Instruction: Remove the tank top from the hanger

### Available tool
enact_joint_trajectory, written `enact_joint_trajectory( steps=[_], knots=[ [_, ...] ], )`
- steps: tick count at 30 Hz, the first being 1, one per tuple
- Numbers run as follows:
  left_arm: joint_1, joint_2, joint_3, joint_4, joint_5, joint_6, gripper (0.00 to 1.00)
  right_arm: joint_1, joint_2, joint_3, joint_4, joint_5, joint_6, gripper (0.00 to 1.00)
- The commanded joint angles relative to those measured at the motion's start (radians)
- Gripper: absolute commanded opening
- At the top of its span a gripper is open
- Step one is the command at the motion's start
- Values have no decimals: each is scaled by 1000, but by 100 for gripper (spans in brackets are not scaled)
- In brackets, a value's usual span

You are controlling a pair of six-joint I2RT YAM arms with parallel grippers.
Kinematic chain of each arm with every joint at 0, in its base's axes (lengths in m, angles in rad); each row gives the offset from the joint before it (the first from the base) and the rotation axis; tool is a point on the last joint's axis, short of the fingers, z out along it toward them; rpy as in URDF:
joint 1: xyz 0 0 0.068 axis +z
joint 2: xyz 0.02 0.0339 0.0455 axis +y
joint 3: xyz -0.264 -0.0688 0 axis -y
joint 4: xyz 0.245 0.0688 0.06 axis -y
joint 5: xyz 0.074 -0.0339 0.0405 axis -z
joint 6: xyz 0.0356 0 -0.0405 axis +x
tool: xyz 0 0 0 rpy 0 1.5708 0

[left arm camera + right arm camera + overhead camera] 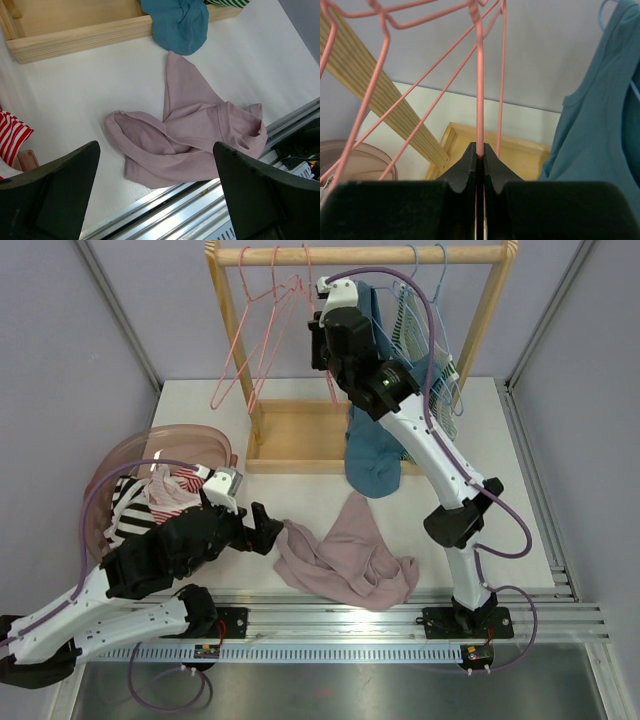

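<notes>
My right gripper stays in place next and opens its fingers around the pink hanger's thin wire, as the hanger is bare and hangs from the wooden bar (360, 255).
A mauve tank top (345, 560) (190, 145) lies crumpled on the white table near its front edge, off any hanger. My left gripper (268, 530) (155, 150) hovers just left of and above it, jaws wide open and holding nothing. Up at the rack, my right gripper (322, 292) (480, 150) is shut on the thin wire of a bare pink hanger (265, 300) (480, 75) that hangs from the wooden rail (360, 255).
A teal tank top (372, 455) (600, 130) and a green striped top (415, 320) hang on blue hangers right of the right gripper. The rack's wooden base tray (290, 435) sits behind. A pink basket (150, 445) with striped clothes (12, 135) stands left. A metal rail (400, 615) runs along the front.
</notes>
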Motion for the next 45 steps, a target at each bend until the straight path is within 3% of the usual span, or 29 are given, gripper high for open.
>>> enact_joint_trajectory(
  steps=[1, 11, 15, 21, 22, 24, 28, 37, 45],
  knots=[
    [2, -9, 7, 13, -16, -1, 99, 24, 21, 84, 14, 12, -10, 0],
    [2, 39, -46, 140, 4, -7, 99, 36, -22, -32, 51, -64, 30, 0],
    [1, 136, -59, 211, 24, -6, 99, 36, -142, -170, 70, -31, 18, 32],
    [-28, 290, -68, 338, 33, 13, 99, 36, -371, -389, 126, -36, -5, 57],
    [-53, 375, -75, 403, 47, 25, 99, 36, -448, -438, 87, -95, -7, 93],
    [-61, 394, -76, 422, 55, 33, 99, 36, -474, -452, 68, -132, -7, 99],
    [-79, 522, -69, 511, 149, 66, 99, 36, -632, -563, -21, -223, 4, 99],
    [-121, 839, -5, 622, 318, 73, 99, 36, -1039, -986, 20, -327, 97, 99],
    [-219, 1089, 96, 614, 290, 63, 99, 36, -1220, -1172, 42, -422, 151, 99]
  ],
)
